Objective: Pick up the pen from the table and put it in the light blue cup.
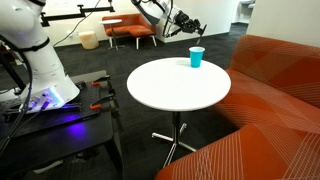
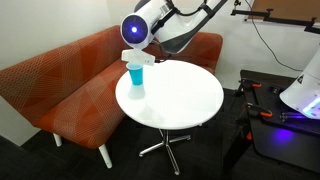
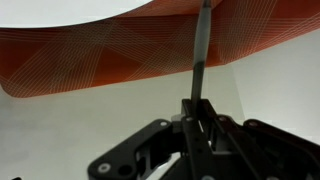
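My gripper lowers toward the opening of the light blue cup [image 1: 196, 58] next and releases the pen inside, since the cup stands upright below the gripper.
The light blue cup [image 1: 196, 58] stands upright near the far edge of the round white table [image 1: 170, 90], and it also shows in an exterior view [image 2: 135, 73]. My gripper [image 1: 191, 26] hangs in the air above and just behind the cup. In the wrist view my gripper [image 3: 200, 106] is shut on the pen [image 3: 203, 50], a thin dark stick that juts straight out from between the fingers. The cup is out of the wrist view. In the first exterior view the pen shows as a thin stick pointing down from the gripper above the cup.
An orange sofa [image 2: 60, 85] curves around the table on the cup's side. A dark low bench with tools and the robot's base [image 1: 45, 100] stands on the other side. Orange chairs [image 1: 130, 28] are far behind.
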`<state>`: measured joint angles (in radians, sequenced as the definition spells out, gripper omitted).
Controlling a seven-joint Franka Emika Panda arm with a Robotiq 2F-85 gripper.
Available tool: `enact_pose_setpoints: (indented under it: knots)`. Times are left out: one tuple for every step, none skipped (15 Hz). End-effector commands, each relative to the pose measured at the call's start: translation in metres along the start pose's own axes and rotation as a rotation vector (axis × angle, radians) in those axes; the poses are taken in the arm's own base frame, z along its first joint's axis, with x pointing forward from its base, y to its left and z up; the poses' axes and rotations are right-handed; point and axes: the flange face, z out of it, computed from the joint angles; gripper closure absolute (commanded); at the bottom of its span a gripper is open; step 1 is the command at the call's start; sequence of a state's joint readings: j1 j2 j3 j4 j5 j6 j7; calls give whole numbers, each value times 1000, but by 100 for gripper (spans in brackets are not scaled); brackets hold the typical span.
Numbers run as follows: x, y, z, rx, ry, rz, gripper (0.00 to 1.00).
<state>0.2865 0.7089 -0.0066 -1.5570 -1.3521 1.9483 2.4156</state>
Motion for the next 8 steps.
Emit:
enact_pose_setpoints:
  knots:
    - [-7,-12,10,-12,13,-23,97]
    - [-11,-13,13,-14,10,-29,97]
    - [-14,-13,15,-15,8,-35,97]
    - [-18,-14,17,-16,2,-40,97]
    - [-22,-14,18,-17,1,-45,97]
    - [-26,-15,19,-17,-2,-53,97]
    - [-29,-15,19,-17,-7,-60,97]
    - [-33,-16,19,-15,-11,-62,97]
